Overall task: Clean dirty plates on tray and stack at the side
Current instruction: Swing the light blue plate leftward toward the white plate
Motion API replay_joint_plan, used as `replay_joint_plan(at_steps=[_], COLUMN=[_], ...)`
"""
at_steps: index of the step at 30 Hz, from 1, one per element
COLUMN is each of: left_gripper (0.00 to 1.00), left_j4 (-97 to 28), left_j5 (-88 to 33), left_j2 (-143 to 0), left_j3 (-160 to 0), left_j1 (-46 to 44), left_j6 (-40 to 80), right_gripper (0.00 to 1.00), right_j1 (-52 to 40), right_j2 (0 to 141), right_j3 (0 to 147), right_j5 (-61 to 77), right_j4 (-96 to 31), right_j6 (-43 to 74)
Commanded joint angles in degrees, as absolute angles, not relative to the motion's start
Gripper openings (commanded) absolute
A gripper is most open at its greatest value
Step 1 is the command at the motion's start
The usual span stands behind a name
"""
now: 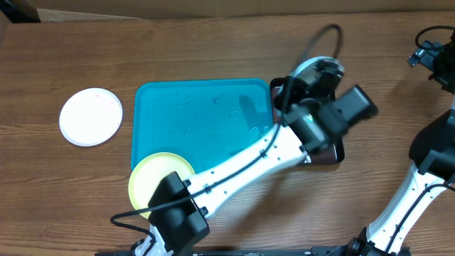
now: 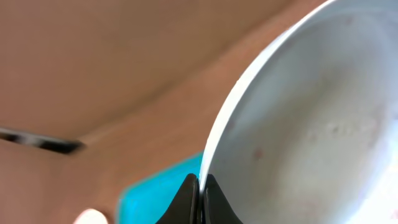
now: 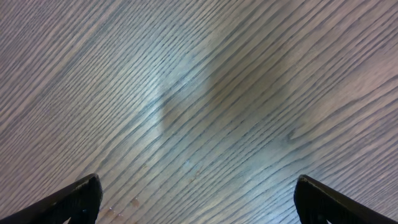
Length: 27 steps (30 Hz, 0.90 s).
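Next, the left gripper swings across the turquoise tray and moves down to release the cyan plate onto the white plate, since that one lies beside the tray.
My left gripper is shut on the rim of the light cyan plate and holds it tilted in the air; a faint reddish speck shows on its face. In the overhead view the left gripper and this plate are over the black tray, right of the turquoise tray. The yellow-green plate lies on the tray's near-left corner, partly under my left arm. The white plate lies on the table left of the tray. My right gripper is open and empty over bare wood, at the far right.
A small black tray sits against the turquoise tray's right side, mostly hidden by my left arm. The turquoise tray shows blurred below the held plate. Cardboard lines the table's far edge.
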State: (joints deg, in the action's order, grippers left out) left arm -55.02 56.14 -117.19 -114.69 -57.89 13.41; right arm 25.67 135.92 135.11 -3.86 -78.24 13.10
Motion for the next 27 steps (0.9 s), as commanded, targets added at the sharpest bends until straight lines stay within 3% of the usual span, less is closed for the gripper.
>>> replay_joint_plan(at_steps=[1, 9, 12, 27], left_gripper=[0.04, 0.04, 0.04, 0.05], left_j4=[-57.14, -62.59, -65.91, -80.18], left_j5=[37.19, 0.97, -6.52, -6.17], left_j2=[-117.64, -117.64, -117.64, -117.64], left_j3=[-115.13, -114.48, -114.48, -114.48], left_j1=[-52.23, -33.5, -25.06, 7.88], left_j6=[23.68, 25.61, 25.32, 31.07], right_gripper=[1.0, 1.0, 1.0, 1.0], right_j1=[25.52, 25.52, 25.52, 25.52], right_j2=[134.43, 134.43, 134.43, 134.43], right_j3=[136.14, 136.14, 136.14, 136.14], right_j5=[-4.23, -4.23, -4.23, -4.23], right_j4=[-78.04, -78.04, -78.04, -78.04], right_j6=[13.34, 13.34, 13.34, 13.34])
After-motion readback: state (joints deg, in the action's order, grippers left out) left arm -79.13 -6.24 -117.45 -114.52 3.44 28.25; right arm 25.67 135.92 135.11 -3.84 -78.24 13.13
